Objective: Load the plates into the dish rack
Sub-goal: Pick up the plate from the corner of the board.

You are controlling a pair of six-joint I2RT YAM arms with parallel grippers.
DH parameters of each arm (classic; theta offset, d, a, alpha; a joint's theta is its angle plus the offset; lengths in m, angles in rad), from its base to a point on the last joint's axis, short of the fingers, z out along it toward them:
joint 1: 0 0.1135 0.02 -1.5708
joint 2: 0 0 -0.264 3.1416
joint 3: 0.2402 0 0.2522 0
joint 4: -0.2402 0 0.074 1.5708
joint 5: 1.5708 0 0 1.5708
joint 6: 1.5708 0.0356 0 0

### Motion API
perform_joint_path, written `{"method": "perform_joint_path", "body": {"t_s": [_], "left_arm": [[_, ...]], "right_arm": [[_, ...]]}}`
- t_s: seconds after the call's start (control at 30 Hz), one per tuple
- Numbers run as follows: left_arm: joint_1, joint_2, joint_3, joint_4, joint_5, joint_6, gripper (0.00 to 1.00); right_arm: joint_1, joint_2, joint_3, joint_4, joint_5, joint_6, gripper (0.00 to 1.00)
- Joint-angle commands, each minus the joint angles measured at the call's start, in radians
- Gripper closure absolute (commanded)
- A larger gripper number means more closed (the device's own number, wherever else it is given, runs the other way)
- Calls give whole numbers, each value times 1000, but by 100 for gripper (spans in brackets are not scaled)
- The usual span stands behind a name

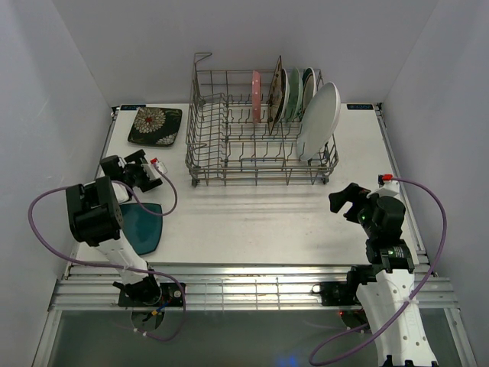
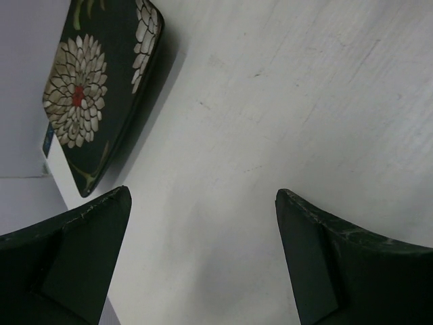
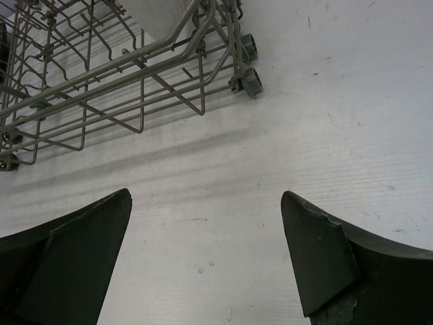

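Observation:
I will move my left gripper outward next and turn it so its fingers go on both sides of the black floral plate's near edge and close, because that edge still lies slanted beyond the fingers.
The dish rack stands at the back middle of the table. In it several plates stand on edge: a pink one, a floral square, greenish rounds and a large white oval. A black floral square plate lies flat at the back left. A dark teal plate lies near the left arm's base. My left gripper is open and empty, just in front of the floral plate. My right gripper is open and empty, in front of the rack's right corner.
The white table is bounded by light walls on three sides. Purple cables loop beside both arm bases. The rack's small wheels rest on the table ahead of the right gripper.

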Motion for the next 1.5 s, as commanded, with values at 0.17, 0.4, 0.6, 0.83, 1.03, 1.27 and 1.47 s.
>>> {"method": "perform_joint_path", "body": {"t_s": [0.17,0.4,0.6,0.83,1.03,1.27,1.47], "left_arm": [[21,98,71,197,94,130,2],[29,189,146,197,173,256,2],[29,258,228,188,178,273,2],[27,325,322,104,196,297,4],[4,388,409,44,164,302,9],[-25,431,469,17,155,283,15],[-49,471,508,8,149,288,21]], "right_arm": [[-3,4,-11,60,-17,-4,4],[-3,10,-17,65,-22,-5,4],[-2,7,-25,71,-29,-4,3],[-2,7,-34,82,-32,-2,3],[-2,7,-39,85,-35,-2,3],[-2,2,-45,82,-32,-2,3],[-2,2,-48,86,-37,-2,3]]}}
